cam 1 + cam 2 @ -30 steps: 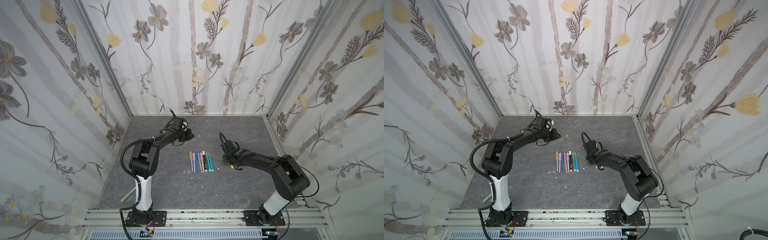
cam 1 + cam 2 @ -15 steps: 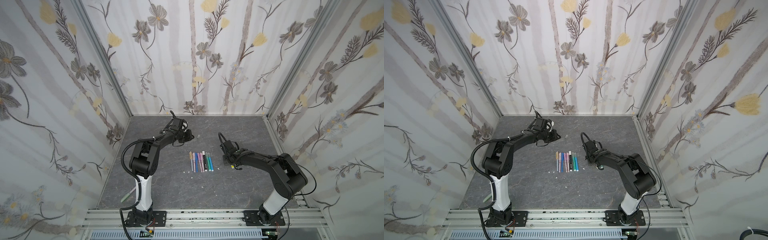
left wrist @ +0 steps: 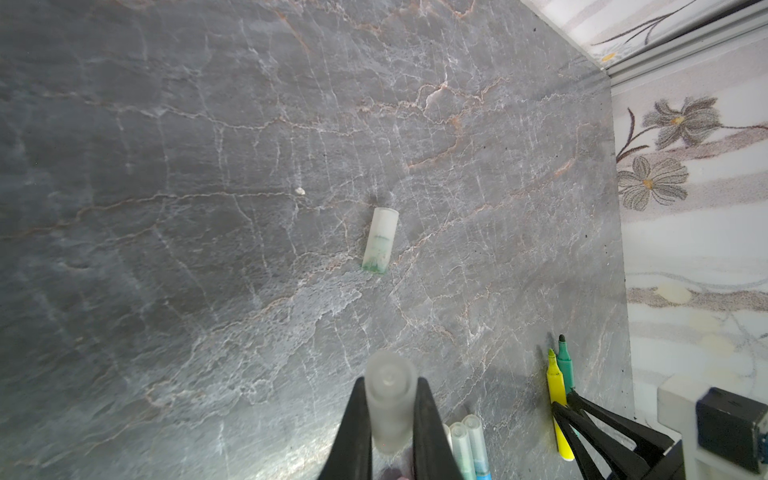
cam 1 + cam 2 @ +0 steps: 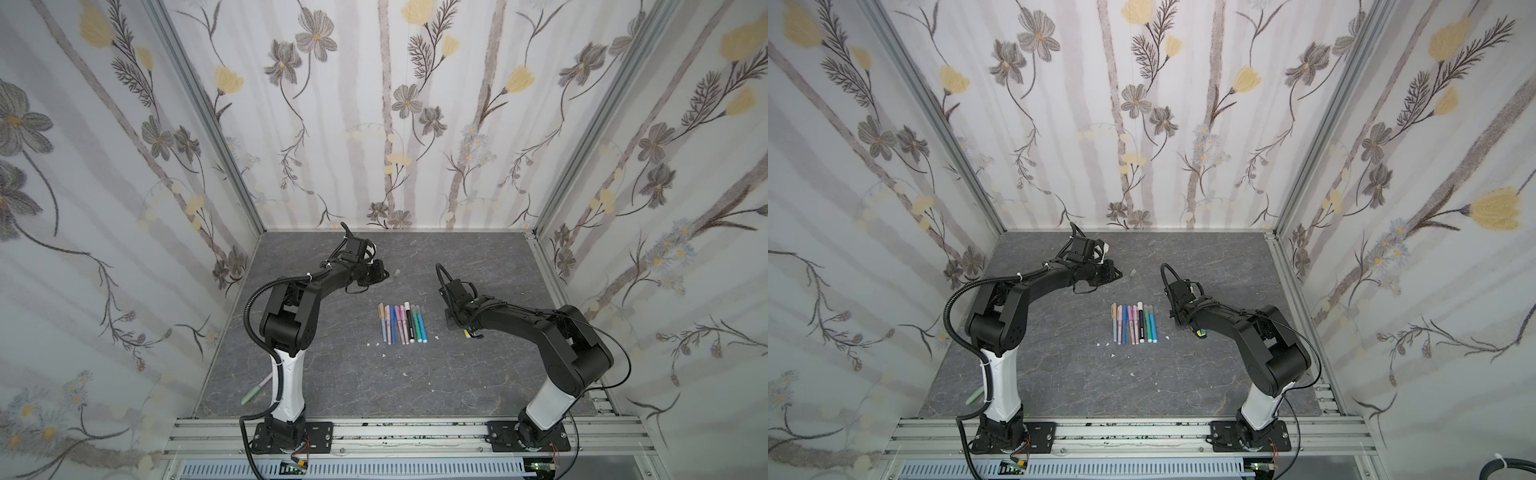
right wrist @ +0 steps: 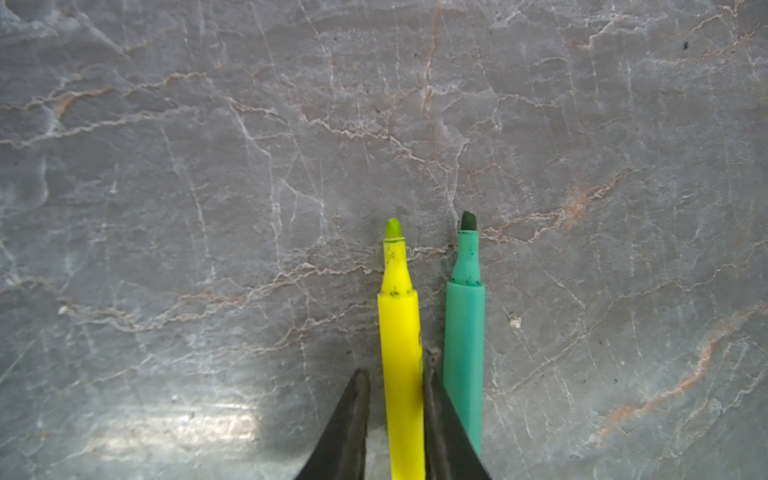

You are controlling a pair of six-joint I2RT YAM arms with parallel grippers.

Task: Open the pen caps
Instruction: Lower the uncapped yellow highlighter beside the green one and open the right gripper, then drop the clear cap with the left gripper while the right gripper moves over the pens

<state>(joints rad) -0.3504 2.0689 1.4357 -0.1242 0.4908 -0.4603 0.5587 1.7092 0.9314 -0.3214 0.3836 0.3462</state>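
Note:
I will move my left gripper down toward the green-stained pen cap and let go of the grey cap [image 3: 390, 407] on the bare tabletop beside it, because the pen cap is already lying loose ahead.
My left gripper [image 3: 390, 380] is shut on a translucent grey pen cap [image 3: 390, 407], held just above the table at the back left [image 4: 384, 272]. Another pen cap [image 3: 379, 241], green-stained, lies loose ahead of it [image 4: 397, 272]. My right gripper [image 5: 395, 365] is open around an uncapped yellow marker [image 5: 399, 324] that lies on the table, with a gap at one finger. An uncapped teal marker [image 5: 464, 332] lies beside it. In both top views this gripper [image 4: 452, 322] [image 4: 1179, 322] is low, right of the row of pens [image 4: 401, 324] [image 4: 1133, 323].
The grey stone-pattern table [image 4: 478, 374] is enclosed by floral walls on three sides. Small white specks [image 4: 376, 344] lie near the row's front end. A green pen [image 4: 255, 392] lies behind the left arm's base at the table's left edge.
The right gripper's jaws have eased apart around the yellow marker. Both arms have hardly moved, and the left gripper keeps hold of the cap.

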